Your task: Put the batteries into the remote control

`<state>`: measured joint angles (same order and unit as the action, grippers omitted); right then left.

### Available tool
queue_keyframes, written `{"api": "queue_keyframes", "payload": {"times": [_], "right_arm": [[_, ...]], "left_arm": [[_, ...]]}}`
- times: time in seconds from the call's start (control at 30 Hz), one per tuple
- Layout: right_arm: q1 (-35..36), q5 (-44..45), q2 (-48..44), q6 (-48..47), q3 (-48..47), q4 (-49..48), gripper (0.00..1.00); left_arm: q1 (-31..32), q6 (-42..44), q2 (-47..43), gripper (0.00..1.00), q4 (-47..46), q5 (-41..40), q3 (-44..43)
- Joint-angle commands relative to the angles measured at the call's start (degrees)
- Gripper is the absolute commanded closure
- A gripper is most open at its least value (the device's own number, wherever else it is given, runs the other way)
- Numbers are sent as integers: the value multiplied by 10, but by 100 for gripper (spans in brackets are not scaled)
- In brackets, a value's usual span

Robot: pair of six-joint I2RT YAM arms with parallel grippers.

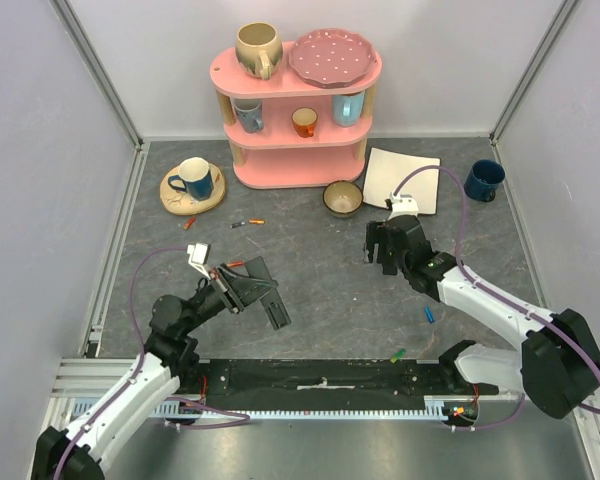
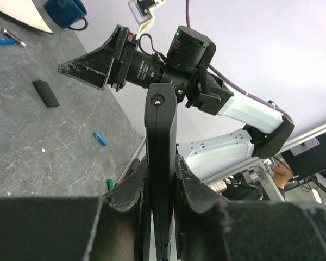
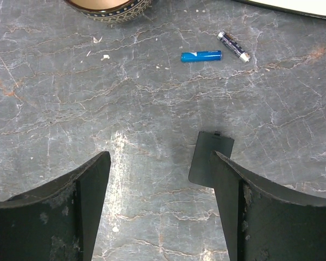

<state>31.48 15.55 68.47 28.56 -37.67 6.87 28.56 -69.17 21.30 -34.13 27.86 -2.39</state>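
The robot's right gripper isn't holding anything and needs to move its fingers outward and down around the dark battery point(image 3: 234, 47), since that battery lies loose beside the blue one.
My left gripper point(image 1: 255, 285) is shut on the remote control point(image 1: 276, 313), a flat black slab held above the table. In the left wrist view the remote control point(image 2: 162, 125) stands edge-on, clamped between both fingers point(image 2: 131, 190). My right gripper point(image 3: 160, 163) hangs open just over the table with nothing between its jaws; from above it point(image 1: 385, 245) sits right of centre. A blue battery point(image 3: 201, 56) and a dark one point(image 3: 233, 46) lie beyond it. More batteries lie loose: orange point(image 1: 250, 222), blue point(image 1: 430, 313), green point(image 1: 397, 353).
A small flat black cover plate point(image 3: 209, 157) lies on the table, partly behind my right finger. A patterned bowl point(image 1: 342, 198), white board point(image 1: 402, 178), blue mug point(image 1: 484, 180) and pink shelf point(image 1: 298, 110) with cups stand at the back. A saucer with a mug point(image 1: 192, 186) sits back left.
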Motion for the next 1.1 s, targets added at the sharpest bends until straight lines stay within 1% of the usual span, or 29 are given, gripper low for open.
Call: {"api": "queue_keyframes", "payload": {"times": [0.0,0.13,0.23,0.37,0.47,0.57,0.67,0.77,0.83,0.93,1.07], "right_arm": [[4,28,-15,11,-16,-23,19],[6,38,-11,19,-16,-16,19],[10,48,-14,21,-13,-22,19],[10,37,-8,16,-5,-61,18],[9,35,13,20,-18,-51,18],[10,75,37,35,-46,-13,16],[2,106,59,40,-57,-20,16],[-19,125,116,39,-91,-21,18],[-39,122,164,41,-120,-19,22],[-56,127,207,36,-148,-19,28],[-77,126,246,12,-177,-25,33]], "left_arm": [[-4,-10,30,98,-85,38,30],[-5,-11,59,98,-107,38,34],[-5,-4,68,98,-98,40,27],[-5,5,87,98,-88,44,14],[-4,7,95,98,-88,45,6],[-5,7,88,98,-86,45,-1],[-6,23,81,98,-42,47,-16],[-6,26,76,98,-35,45,-17],[-6,34,79,98,-37,44,-15],[-7,38,88,98,-38,40,-11],[-8,27,111,98,-77,53,0]]}}
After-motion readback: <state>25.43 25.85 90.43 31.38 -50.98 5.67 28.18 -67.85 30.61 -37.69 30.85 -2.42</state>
